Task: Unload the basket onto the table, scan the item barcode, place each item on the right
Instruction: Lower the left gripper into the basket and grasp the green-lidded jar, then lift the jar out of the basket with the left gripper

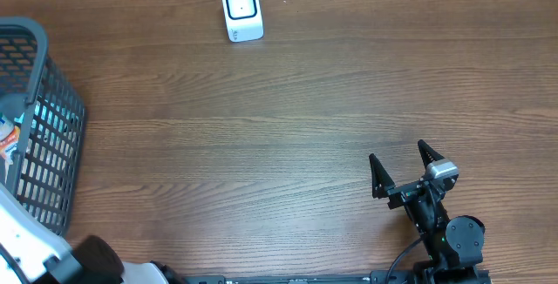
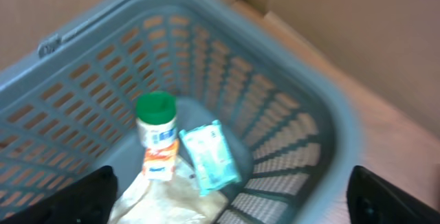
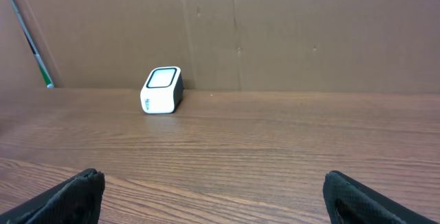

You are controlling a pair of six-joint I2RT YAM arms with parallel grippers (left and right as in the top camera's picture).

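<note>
I need to lower my left gripper outward into the grey mesh basket (image 1: 54, 136) next, with its fingers open around the green-capped bottle, because the bottle is standing upright next to the teal packet.
The white barcode scanner (image 1: 241, 10) stands at the table's far edge, also in the right wrist view as a small white box (image 3: 162, 90). The items lie in a grey mesh basket (image 1: 54, 136) at the left. In the left wrist view a green-capped bottle (image 2: 157, 140), a teal packet (image 2: 210, 157) and a pale bag (image 2: 165, 202) rest on the floor of the basket (image 2: 323, 107). My left gripper (image 2: 230, 203) hangs open above them, holding nothing. My right gripper (image 1: 403, 166) stands open and empty at the front right, facing the scanner, its gap (image 3: 216, 200) over bare wood.
A cardboard wall (image 3: 275, 25) backs the table behind the scanner. A thin gap between the cardboard panels shows at the far left. The left arm's white link (image 1: 26, 249) lies at the front left corner beside the basket.
</note>
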